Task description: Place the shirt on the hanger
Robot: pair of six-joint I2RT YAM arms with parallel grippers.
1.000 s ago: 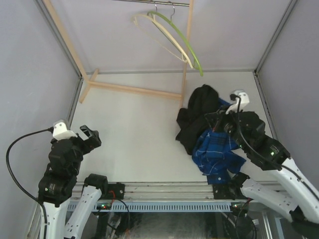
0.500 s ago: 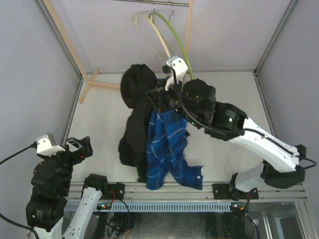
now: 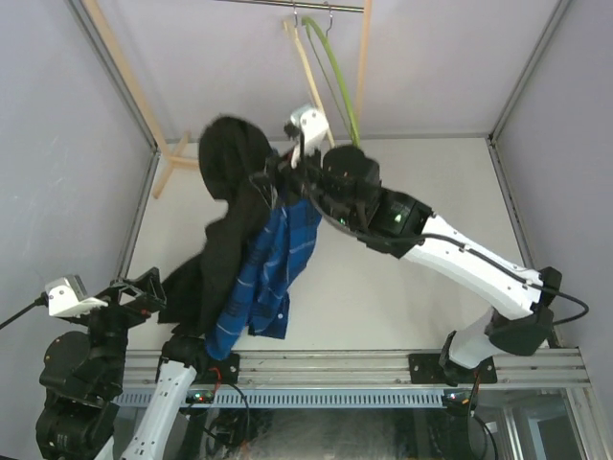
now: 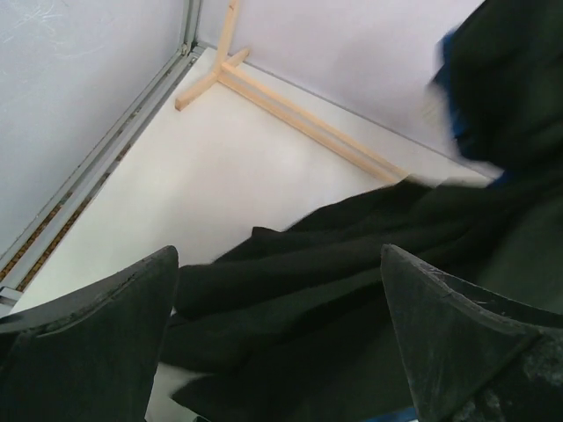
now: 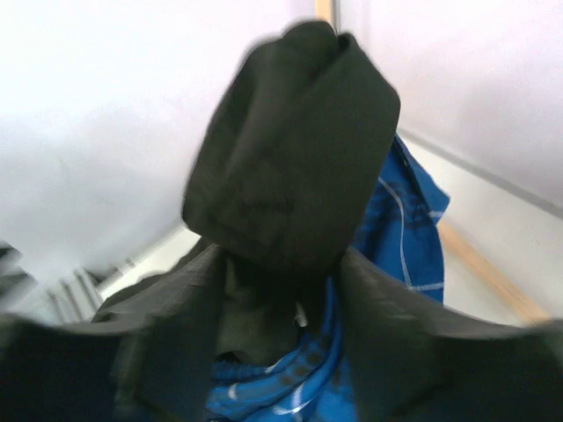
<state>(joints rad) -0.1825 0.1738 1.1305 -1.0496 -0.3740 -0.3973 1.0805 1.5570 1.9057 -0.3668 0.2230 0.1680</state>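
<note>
I should next move my left gripper away from my base, over the black shirt (image 3: 230, 163). Then I should tilt it and lower it onto the shirt's folds.
The black shirt (image 3: 230, 163) hangs in mid-air over the left half of the table, tangled with a blue plaid shirt (image 3: 273, 259). My right gripper (image 3: 273, 182) is stretched far left, at the top of the bundle. In the right wrist view the shirt (image 5: 299, 149) bulges up between and above the fingers of the right gripper (image 5: 277, 290), which stand apart, with blue plaid (image 5: 405, 229) beside it. The lime-green hanger (image 3: 337, 77) hangs from the rail behind the arm. My left gripper (image 3: 134, 287) is open, high at the near left. Black cloth (image 4: 352, 255) lies just beyond the left gripper (image 4: 277, 299).
A cream hanger (image 3: 308, 67) hangs next to the green one on the metal rail (image 3: 297, 5). The wooden rack's leg (image 3: 134, 91) and foot bar (image 4: 308, 127) stand at the back left. Grey walls close in the table on both sides.
The right arm lifted both shirts off the right side of the table and swung them up and left. Its fingers have parted. The left arm drew back toward the near left corner.
</note>
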